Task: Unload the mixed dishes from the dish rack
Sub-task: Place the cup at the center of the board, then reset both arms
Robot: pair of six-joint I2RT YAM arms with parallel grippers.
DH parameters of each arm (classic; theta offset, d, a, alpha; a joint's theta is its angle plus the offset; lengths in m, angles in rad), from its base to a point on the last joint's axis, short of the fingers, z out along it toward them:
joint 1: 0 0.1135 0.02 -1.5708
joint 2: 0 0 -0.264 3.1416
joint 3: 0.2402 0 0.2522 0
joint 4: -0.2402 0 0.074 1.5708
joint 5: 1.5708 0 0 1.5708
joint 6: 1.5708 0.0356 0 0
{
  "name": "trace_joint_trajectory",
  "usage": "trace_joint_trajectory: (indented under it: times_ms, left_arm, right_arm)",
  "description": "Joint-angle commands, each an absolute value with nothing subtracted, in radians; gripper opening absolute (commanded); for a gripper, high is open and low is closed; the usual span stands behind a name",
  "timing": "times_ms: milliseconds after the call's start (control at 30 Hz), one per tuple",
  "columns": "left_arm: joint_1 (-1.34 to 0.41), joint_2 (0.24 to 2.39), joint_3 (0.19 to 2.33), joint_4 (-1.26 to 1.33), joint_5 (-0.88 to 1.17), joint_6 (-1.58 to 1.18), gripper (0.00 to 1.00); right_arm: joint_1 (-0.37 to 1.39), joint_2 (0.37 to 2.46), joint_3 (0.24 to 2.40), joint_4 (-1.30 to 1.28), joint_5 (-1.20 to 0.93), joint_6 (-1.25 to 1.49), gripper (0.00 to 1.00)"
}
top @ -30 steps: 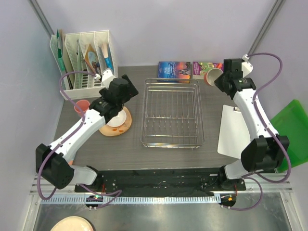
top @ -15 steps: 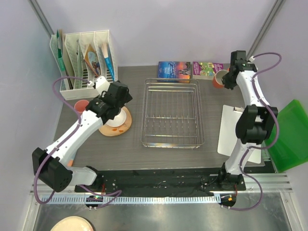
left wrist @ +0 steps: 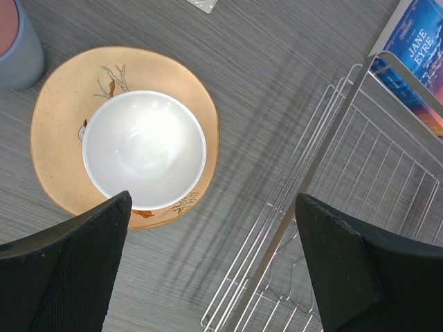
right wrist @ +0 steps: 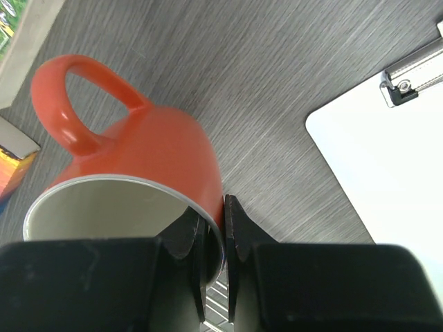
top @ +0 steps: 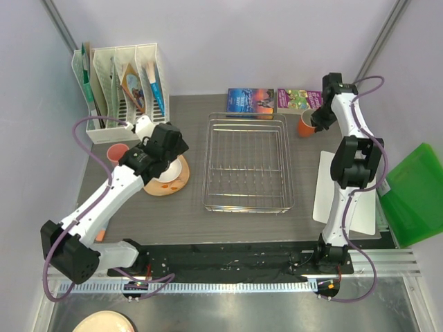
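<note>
I will next lower the orange handled mug (top: 306,124) in my right gripper onto the bare tabletop below, between the rack's far corner and the clipboard, and let go of the mug's rim.
The silver wire dish rack (top: 246,162) stands empty at the table's middle; its left rim shows in the left wrist view (left wrist: 332,138). My right gripper (top: 316,119) is shut on the rim of the orange handled mug (top: 306,124), one finger inside and one outside (right wrist: 214,214), right of the rack's far corner. The white bowl sits on the light orange floral plate (left wrist: 59,117) left of the rack. My left gripper (left wrist: 211,207) is open and empty above them (top: 169,149). A pink cup (top: 116,153) sits inside a light blue one (left wrist: 21,55).
A white slotted file organiser (top: 124,79) stands at the back left. Two books (top: 250,100) lie behind the rack. A white clipboard (top: 342,187) lies at the right, a green board (top: 415,194) beyond the table edge.
My right gripper has lowered the mug at the back right. My left arm has drawn back slightly to the left over the bowl.
</note>
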State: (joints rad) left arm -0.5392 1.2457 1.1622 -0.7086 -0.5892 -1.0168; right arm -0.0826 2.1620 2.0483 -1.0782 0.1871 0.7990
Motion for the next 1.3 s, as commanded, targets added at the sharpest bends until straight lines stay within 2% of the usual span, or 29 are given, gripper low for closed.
trace_joint_trajectory:
  times_ms: [0, 300, 333, 533, 667, 1133, 1200, 1267]
  left_arm:
    - [-0.541, 1.230, 1.154, -0.701, -0.584, -1.025, 0.99]
    - [-0.541, 1.249, 1.150, -0.698, -0.569, -1.019, 0.99]
    - [-0.541, 1.249, 1.150, -0.696, -0.566, -1.017, 0.98]
    - [-0.543, 1.264, 1.152, -0.696, -0.557, -0.997, 0.98]
    - [-0.543, 1.266, 1.154, -0.687, -0.545, -0.979, 0.98]
    - [-0.543, 1.258, 1.141, -0.635, -0.460, -0.894, 1.00]
    - [-0.543, 1.252, 1.123, -0.606, -0.446, -0.896, 1.00]
    - [-0.543, 1.259, 1.120, -0.607, -0.445, -0.900, 1.00]
  right_arm:
    - [-0.080, 2.180, 2.103, -1.114, 0.152, 0.773, 0.01]
    - [-0.080, 2.209, 2.033, -1.100, 0.166, 0.738, 0.02]
    - [-0.080, 2.206, 2.028, -1.092, 0.160, 0.736, 0.04]
    - [-0.078, 2.181, 2.011, -1.065, 0.118, 0.724, 0.34]
    - [-0.072, 2.132, 2.014, -1.051, 0.110, 0.727, 0.44]
    - [-0.042, 1.869, 2.077, -1.051, 0.025, 0.799, 0.56]
    - [-0.017, 1.807, 2.050, -0.990, 0.054, 0.813, 0.56]
    - [0.044, 1.660, 1.912, -0.828, 0.087, 0.850, 0.57]
